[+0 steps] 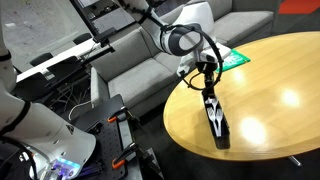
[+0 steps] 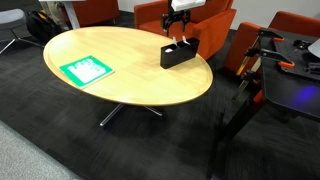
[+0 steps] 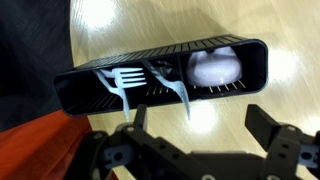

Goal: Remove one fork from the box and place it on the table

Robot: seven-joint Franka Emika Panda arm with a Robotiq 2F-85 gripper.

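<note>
My gripper lowers onto the handle end of the middle white fork next, because that end sticks out over the box's near side between my open fingers.
The black box lies on the light wooden table. It also shows in both exterior views. In it lean white plastic forks: one at the left, another near the middle, its handle end sticking up above the rim. A white rounded piece lies in the right half. My gripper is open and empty, just above the box. Its two fingers straddle the middle fork where it sticks out over the box's near wall.
A flat green-and-white card lies on the table away from the box. A grey sofa stands behind the table. Orange chairs ring the far side. A dark equipment cart stands by the table's edge.
</note>
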